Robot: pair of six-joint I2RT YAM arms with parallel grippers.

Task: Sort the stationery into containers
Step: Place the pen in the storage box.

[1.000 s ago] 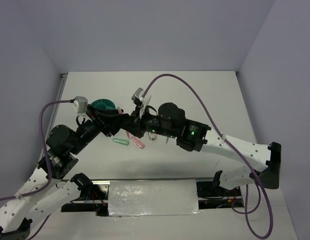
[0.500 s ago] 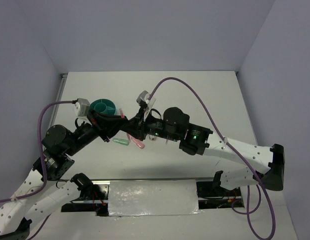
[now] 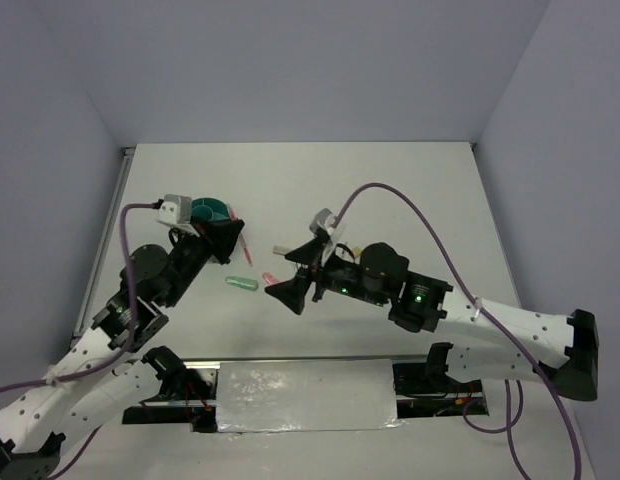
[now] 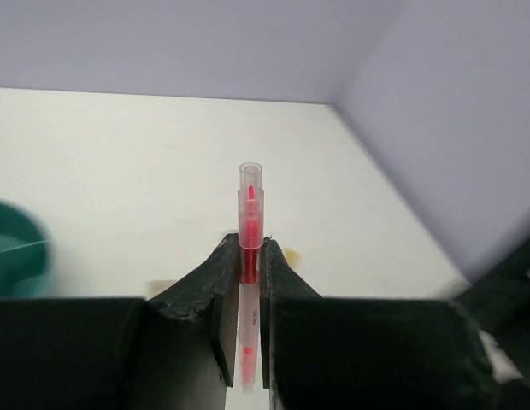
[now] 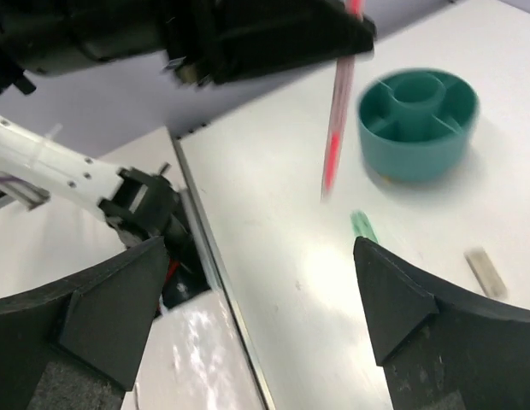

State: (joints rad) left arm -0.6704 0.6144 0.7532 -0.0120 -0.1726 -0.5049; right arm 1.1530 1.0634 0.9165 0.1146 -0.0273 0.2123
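The left gripper moves outward and to the left in the top view next, lowers the pen (image 3: 248, 251) into the open teal organiser cup (image 3: 208, 210) standing there and releases.
My left gripper (image 4: 244, 248) is shut on the red-pink pen (image 4: 250, 209), which sticks out past the fingertips. In the top view the left gripper (image 3: 228, 238) holds the pen (image 3: 248, 251) just right of the teal organiser cup (image 3: 208, 210). My right gripper (image 3: 290, 290) stands wide open and empty, nearer and to the right. Between the arms a mint-green eraser (image 3: 242, 283) and a pink eraser (image 3: 271, 275) lie on the table. The right wrist view shows the right gripper (image 5: 261, 256), the pen (image 5: 337, 128), the cup (image 5: 417, 124) and the mint-green eraser (image 5: 363, 225).
A small grey block (image 5: 485, 270) lies on the table near the right finger. A tiny tan block (image 3: 277, 247) sits behind the erasers. The table's metal front edge (image 5: 222, 273) and the arm bases are nearer the front than the right gripper.
The two grippers met at the pen. The left one shut on it and kept it near the cup; the right one opened wide and drew back toward the near right.
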